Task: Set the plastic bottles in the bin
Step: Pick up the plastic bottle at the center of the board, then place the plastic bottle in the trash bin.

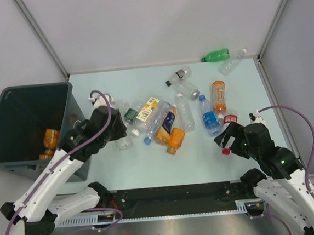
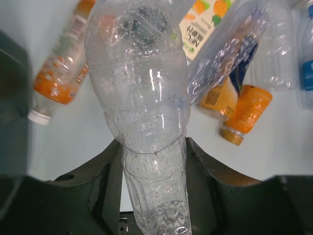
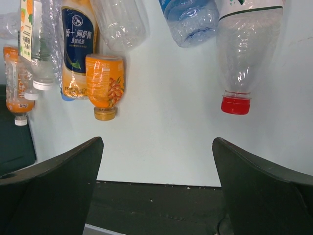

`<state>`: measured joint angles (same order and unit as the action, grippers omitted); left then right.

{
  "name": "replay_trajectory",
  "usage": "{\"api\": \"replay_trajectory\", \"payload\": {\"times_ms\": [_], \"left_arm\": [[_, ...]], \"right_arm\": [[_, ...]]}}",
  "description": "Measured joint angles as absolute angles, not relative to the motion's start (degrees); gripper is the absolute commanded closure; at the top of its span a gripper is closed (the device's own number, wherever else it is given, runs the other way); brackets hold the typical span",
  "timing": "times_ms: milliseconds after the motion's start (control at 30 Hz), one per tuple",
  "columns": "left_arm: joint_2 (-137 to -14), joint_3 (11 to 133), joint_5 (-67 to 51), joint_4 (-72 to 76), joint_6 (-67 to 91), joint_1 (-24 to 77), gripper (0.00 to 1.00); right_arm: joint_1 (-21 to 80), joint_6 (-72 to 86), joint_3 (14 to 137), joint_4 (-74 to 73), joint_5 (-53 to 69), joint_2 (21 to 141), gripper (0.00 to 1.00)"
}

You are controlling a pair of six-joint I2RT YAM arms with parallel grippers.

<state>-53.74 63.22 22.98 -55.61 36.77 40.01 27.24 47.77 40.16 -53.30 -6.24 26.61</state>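
Next I will raise my left gripper, cross over and release the clear crushed bottle, since the bin's opening lies left in the top view, past the bin's tall side.
My left gripper is shut on a clear crushed bottle, just right of the bin. The bin is a dark grey-green tub at the left and holds an orange bottle. Several bottles lie in a pile at the table's middle, among them a small orange one and a blue-labelled one. My right gripper is open and empty. It sits just short of a clear bottle with a red cap.
A green bottle and a clear one lie at the far right against the back wall. Two more clear bottles and an orange one lie behind the pile. A black strip runs along the near edge.
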Motion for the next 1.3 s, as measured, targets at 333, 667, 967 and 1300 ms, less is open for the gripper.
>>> {"api": "replay_trajectory", "payload": {"times_ms": [333,667,967,1300], "left_arm": [[-60.69,90.24,33.21,-64.73,28.34,39.94,0.55],[-63.07,98.87,37.85,-65.78,20.75,31.14,0.51],[-65.04,101.97,37.65,-58.81,13.21,13.76,0.46],[-64.84,102.56,37.43,-53.06,14.96,-3.44,0.36]], "right_arm": [[27.24,47.77,40.07,-53.25,-7.11,25.65,0.0],[27.24,47.46,40.05,-50.57,-7.68,28.16,0.0],[25.63,44.93,39.97,-42.13,-8.1,36.18,0.01],[21.41,43.62,39.94,-31.79,-4.1,42.98,0.0]]}}
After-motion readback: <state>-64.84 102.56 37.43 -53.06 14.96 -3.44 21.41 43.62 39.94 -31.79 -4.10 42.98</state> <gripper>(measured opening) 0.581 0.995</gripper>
